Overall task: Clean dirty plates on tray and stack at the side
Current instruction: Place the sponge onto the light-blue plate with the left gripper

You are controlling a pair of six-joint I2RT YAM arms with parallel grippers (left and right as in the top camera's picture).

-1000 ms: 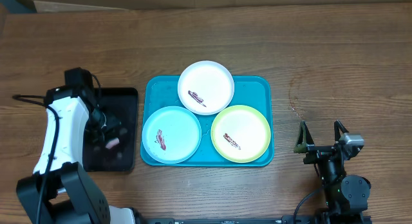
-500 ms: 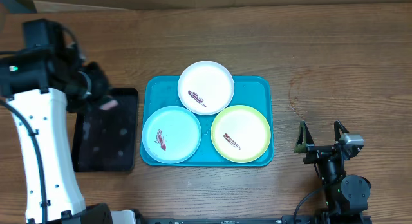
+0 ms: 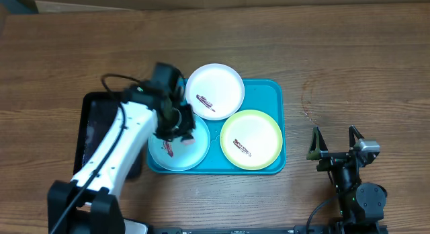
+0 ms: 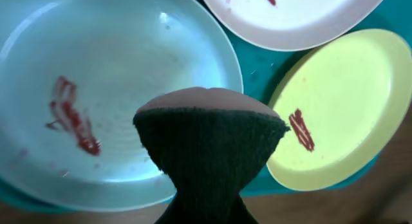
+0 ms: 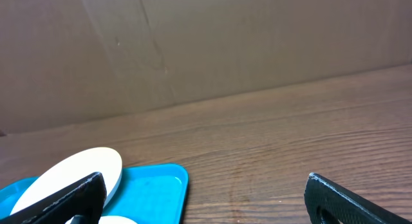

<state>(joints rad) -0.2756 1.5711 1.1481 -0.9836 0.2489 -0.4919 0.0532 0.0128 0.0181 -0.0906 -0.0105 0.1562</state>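
The left gripper comes down next onto the light blue plate (image 4: 109, 76) beside the red-brown smear to release the dark green sponge, because it still hovers above that plate.
The turquoise tray (image 3: 274, 93) holds three smeared plates: white (image 3: 215, 86) at the back, light blue (image 3: 195, 148) front left, yellow-green (image 3: 251, 139) front right. My left gripper (image 3: 176, 123) hovers over the light blue plate (image 4: 109, 76), shut on a dark green sponge with a pink top (image 4: 209, 143). A red-brown smear (image 4: 72, 116) lies left of the sponge. The yellow-green plate (image 4: 335, 102) and white plate (image 4: 290, 18) show to its right. My right gripper (image 3: 334, 152) is open and empty, right of the tray (image 5: 154, 185); the white plate's edge (image 5: 71, 176) shows there.
A black rectangular tray (image 3: 101, 123) lies left of the turquoise tray, partly under my left arm. A brown cardboard wall (image 5: 193, 44) stands behind the wooden table (image 3: 349, 59).
My left arm has swung from the black tray, up and then right, carrying the sponge over the light blue plate. The right arm has not moved.
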